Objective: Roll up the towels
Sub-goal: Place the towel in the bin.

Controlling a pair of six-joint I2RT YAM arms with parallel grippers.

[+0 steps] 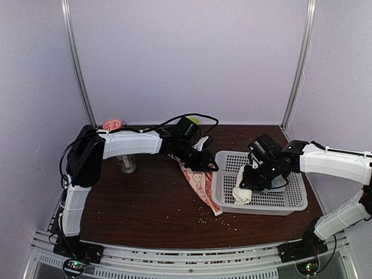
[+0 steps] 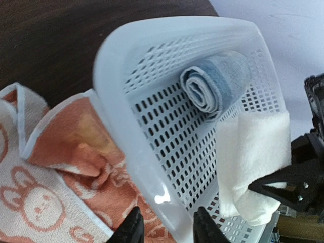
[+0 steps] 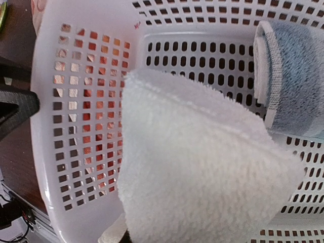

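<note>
The robot's right gripper will next turn and go down to the right in the top view, because the bare near part of the basket's bottom is below it on that side.
The peach-orange rabbit towel (image 1: 199,185) (image 2: 45,192) lies rumpled on the table, with one edge against the left wall of a white perforated basket (image 1: 261,208) (image 2: 109,101). My left gripper (image 1: 206,164) (image 2: 168,225) is over that wall. Its jaws stand apart astride the rim, and a sliver of orange cloth shows beside the left finger. The cream-white towel (image 1: 242,195) (image 2: 250,162) (image 3: 197,167) hangs folded inside the basket, with my right gripper (image 1: 251,183) shut on it. In the right wrist view the towel hides the jaws.
A pale blue-white roll (image 2: 212,83) (image 3: 293,86) lies in the basket's far corner. A glass jar (image 1: 127,163) stands on the table under the left arm. A pink round thing (image 1: 112,124) sits at the back edge. Crumbs dot the wood near the front.
</note>
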